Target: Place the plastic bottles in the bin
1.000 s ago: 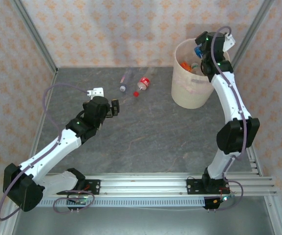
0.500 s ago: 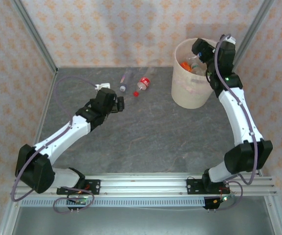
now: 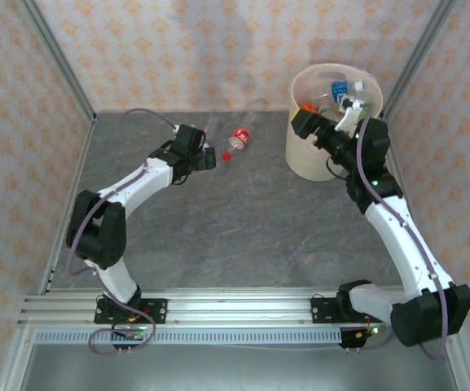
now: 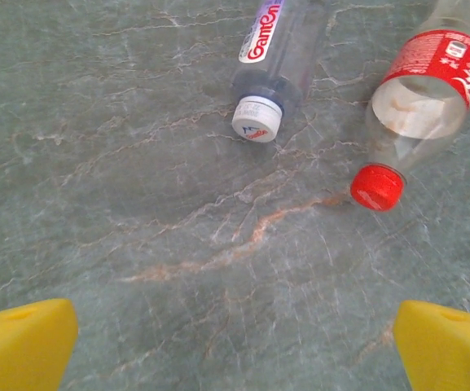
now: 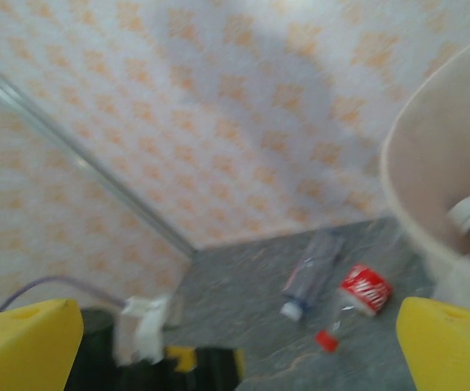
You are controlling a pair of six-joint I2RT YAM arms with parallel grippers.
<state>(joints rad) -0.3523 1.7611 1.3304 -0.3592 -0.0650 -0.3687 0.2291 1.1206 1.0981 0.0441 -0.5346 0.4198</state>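
Observation:
The clear bottle lies with its white cap toward my open fingers. My left gripper moves outward and down over its labelled middle [image 3: 211, 129] [image 4: 277, 32] next and closes.
Two plastic bottles lie on the grey floor at the back. One is clear with a white cap [image 4: 277, 57] [image 3: 211, 127]; the other has a red label and red cap [image 4: 420, 90] [image 3: 239, 139]. My left gripper [image 3: 207, 157] [image 4: 235, 358] hovers just short of them, open, its yellow fingertips [image 4: 23, 346] wide apart with bare floor between. The pale bin [image 3: 320, 155] [image 5: 430, 195] holds several bottles, one with a blue label [image 3: 340, 88]. My right gripper [image 3: 300, 122] [image 5: 235, 350] is beside the bin's left rim, open and holding nothing.
Patterned walls close in the back and both sides, with metal corner posts [image 3: 55, 57]. The bin stands at the back right, near the right post [image 3: 418, 57]. The right wrist view is blurred and catches the left gripper [image 5: 177, 358] at the bottom.
The left arm has stretched forward and right to the two floor bottles. The right gripper has come away from above the bin to its left rim; a blue-labelled bottle now lies in the bin.

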